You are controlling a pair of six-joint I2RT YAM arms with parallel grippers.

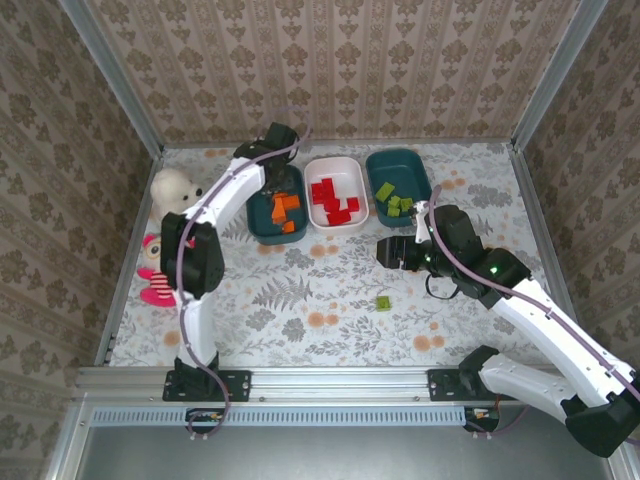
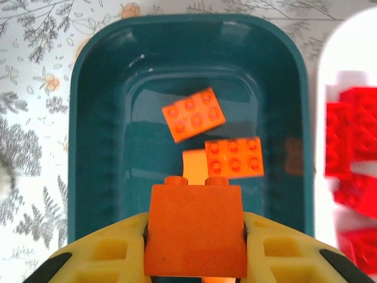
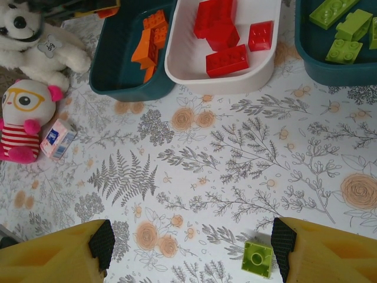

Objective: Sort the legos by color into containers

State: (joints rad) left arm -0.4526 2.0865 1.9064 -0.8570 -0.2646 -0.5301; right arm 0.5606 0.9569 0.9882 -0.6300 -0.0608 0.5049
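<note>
The dark teal tub's bottom is bare on the bear's side of the orange bricks, so I need to lower my left gripper there and release the orange brick.
My left gripper (image 2: 195,239) is shut on an orange brick (image 2: 194,221), held above the left dark teal tub (image 2: 188,23), where other orange bricks (image 2: 193,114) lie. From above, that gripper (image 1: 283,165) hangs over the tub's (image 1: 255,228) far end. The white tub (image 1: 338,162) holds red bricks (image 1: 335,200), and the right teal tub (image 1: 400,155) holds light green bricks (image 1: 392,198). My right gripper (image 3: 191,247) is open above the table. One small green brick (image 3: 257,258) lies on the cloth just inside its right finger (image 3: 283,242). The same brick (image 1: 383,302) sits in front of the gripper (image 1: 385,250).
A white plush bear (image 1: 172,188) and a pink plush toy (image 1: 155,270) lie at the table's left side, with a small packet (image 3: 58,138) beside them. Metal frame posts and patterned walls enclose the table.
</note>
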